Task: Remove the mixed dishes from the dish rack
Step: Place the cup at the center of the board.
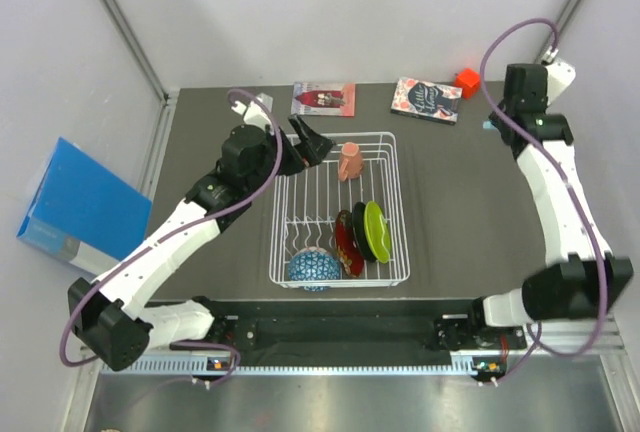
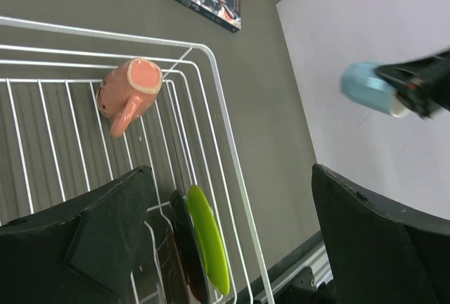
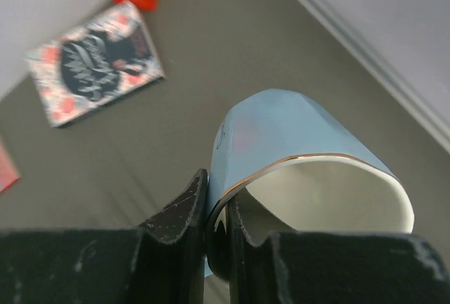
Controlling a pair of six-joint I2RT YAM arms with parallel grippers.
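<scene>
The light blue mug will go down onto the bare tabletop near the red block next, and my right gripper will let go of the mug's rim, since that clear spot is below.
The white wire dish rack (image 1: pixel 392 192) stands mid-table. In it a salmon-pink cup (image 1: pixel 349 161) stands upside down at the far end, and a lime green plate (image 1: pixel 377 229), a black plate (image 1: pixel 362 232) and a red patterned plate (image 1: pixel 346 244) stand on edge. A blue-patterned bowl (image 1: pixel 312 269) sits at the near end. My left gripper (image 1: pixel 310 140) hangs open over the rack's far left corner, holding nothing; the pink cup (image 2: pixel 130 93) lies ahead of it. My right gripper (image 3: pixel 219 205) is shut on the rim of the light blue mug (image 3: pixel 295 135), held above the table's far right.
Two books (image 1: pixel 324 98) (image 1: pixel 427 99) and a red block (image 1: pixel 467 79) lie along the far edge. A blue box (image 1: pixel 85 202) leans outside the table's left side. Metal frame posts rise at both far corners.
</scene>
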